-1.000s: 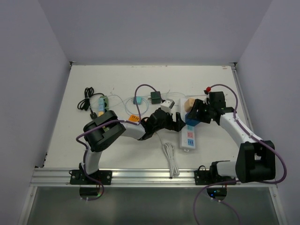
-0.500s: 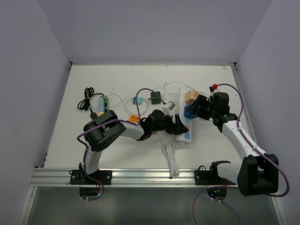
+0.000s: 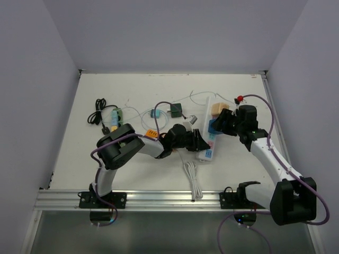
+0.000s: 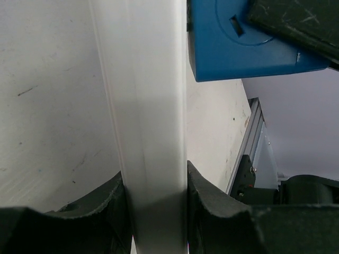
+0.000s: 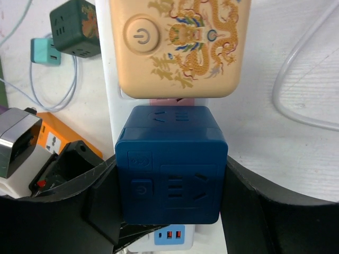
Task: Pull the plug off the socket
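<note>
The tabletop (image 3: 166,116) (image 5: 68,62) beside the teal adapter is to my right gripper's left in the top view, so it will next lift, then carry the blue plug across and down to release.
The socket is a long white power strip (image 3: 206,153) (image 4: 151,106) (image 5: 114,106) held slanted above the table. A blue cube plug (image 3: 213,127) (image 4: 238,47) (image 5: 170,169) sits on its face, and a beige cube plug with a dragon print (image 3: 217,108) (image 5: 180,47) sits just beyond it. My left gripper (image 3: 200,142) (image 4: 154,182) is shut across the strip's thickness near its near end, one finger on its face and one beneath. My right gripper (image 3: 218,127) (image 5: 172,166) is shut on the blue plug's two sides. Whether the plug's pins have left the strip is hidden.
Left of the strip lie an orange adapter (image 3: 152,133) (image 5: 53,140), a green cube adapter (image 3: 176,110) (image 5: 77,26), a teal adapter (image 3: 155,113) and thin white cables. A coiled black cable (image 3: 97,111) lies far left. A white cord bundle (image 3: 192,177) runs toward the near edge.
My left gripper's jaws have closed onto the strip. The strip has swung to a slant, its far end farther back. My right gripper rose with the blue plug.
</note>
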